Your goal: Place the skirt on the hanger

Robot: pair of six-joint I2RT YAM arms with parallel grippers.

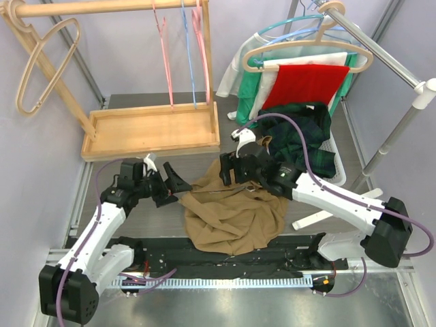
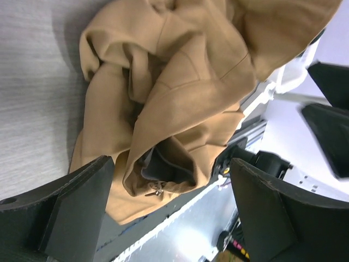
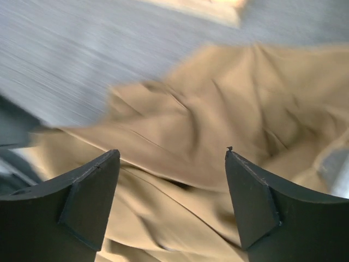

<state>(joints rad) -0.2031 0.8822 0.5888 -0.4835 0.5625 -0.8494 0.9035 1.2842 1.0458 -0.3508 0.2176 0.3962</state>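
Note:
The waistband's end by the zipper (image 1: 186,199) is between the open fingers of my left gripper, so next I will ease the gripper in toward the skirt (image 1: 235,211) and close on that end.
A tan skirt (image 1: 235,211) lies crumpled on the table between my two arms. It fills the left wrist view (image 2: 180,87), where its waistband and zipper show, and the right wrist view (image 3: 218,136). My left gripper (image 1: 174,184) is open and empty at the skirt's left edge. My right gripper (image 1: 235,170) is open and empty just above the skirt's top edge. A beige hanger (image 1: 308,51) hangs on the metal rail at the back right with a red cloth (image 1: 303,83) over it. Another beige hanger (image 1: 42,65) hangs on the wooden rack at the left.
A wooden rack with a tray base (image 1: 151,129) stands at the back left, with pink and blue hangers (image 1: 182,51) on its rail. A white basket (image 1: 327,160) of dark plaid clothes (image 1: 300,133) sits at the right. A metal rail (image 1: 381,58) crosses the back right.

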